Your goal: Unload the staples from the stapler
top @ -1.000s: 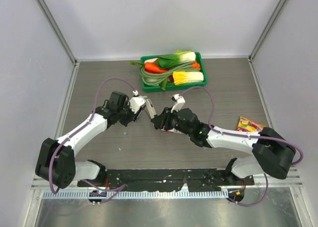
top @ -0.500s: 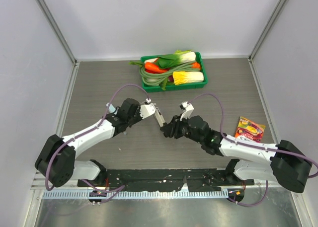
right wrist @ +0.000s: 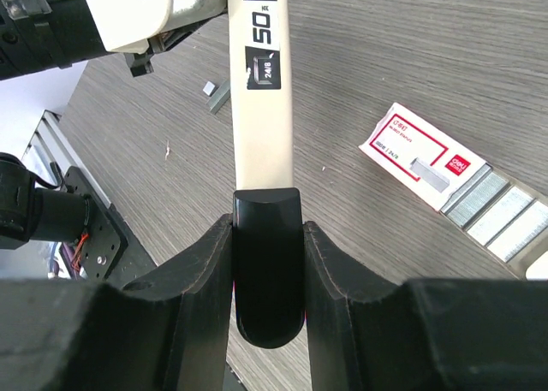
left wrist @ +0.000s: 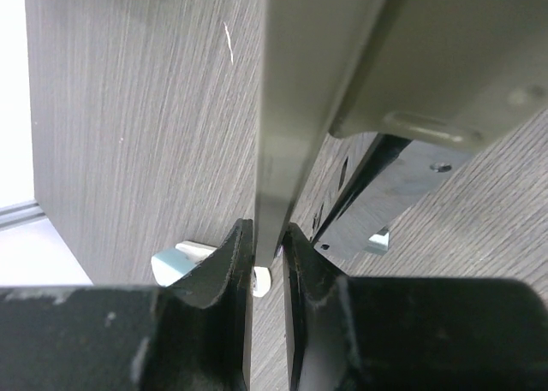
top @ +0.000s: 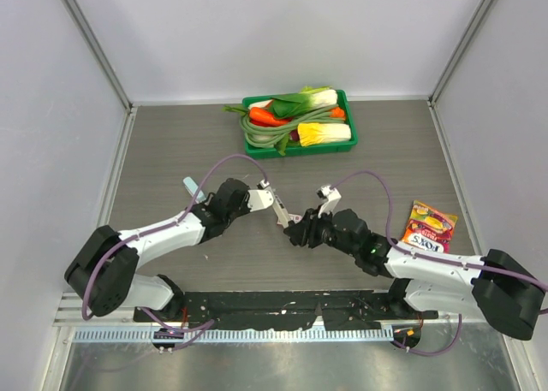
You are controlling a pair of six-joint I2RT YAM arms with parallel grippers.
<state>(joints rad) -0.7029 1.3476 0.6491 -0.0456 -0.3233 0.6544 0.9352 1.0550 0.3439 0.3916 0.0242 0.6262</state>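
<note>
Next, my right gripper carries the stapler outward, lowers it and releases it on the bare tabletop between the pale-blue piece and the tray.
The stapler [right wrist: 259,91] [top: 282,213] is a slim white bar with a black rear end, held in the air between both arms. My right gripper [right wrist: 268,228] is shut on the black end [top: 296,229]. My left gripper [left wrist: 262,230] is shut on a beige arm of the stapler [left wrist: 278,143] at the other end [top: 271,199]. A small grey strip of staples [right wrist: 215,97] lies on the table below the stapler.
A red-and-white staple box [right wrist: 411,154] lies open with grey staple strips [right wrist: 492,204] sliding out. A small pale-blue and white piece [top: 190,186] lies left of my left arm. A green tray [top: 295,150] of vegetables stands at the back. A candy bag [top: 428,227] lies right.
Both arms have carried the stapler to the right and toward the near edge. Both grips have stayed the same.
</note>
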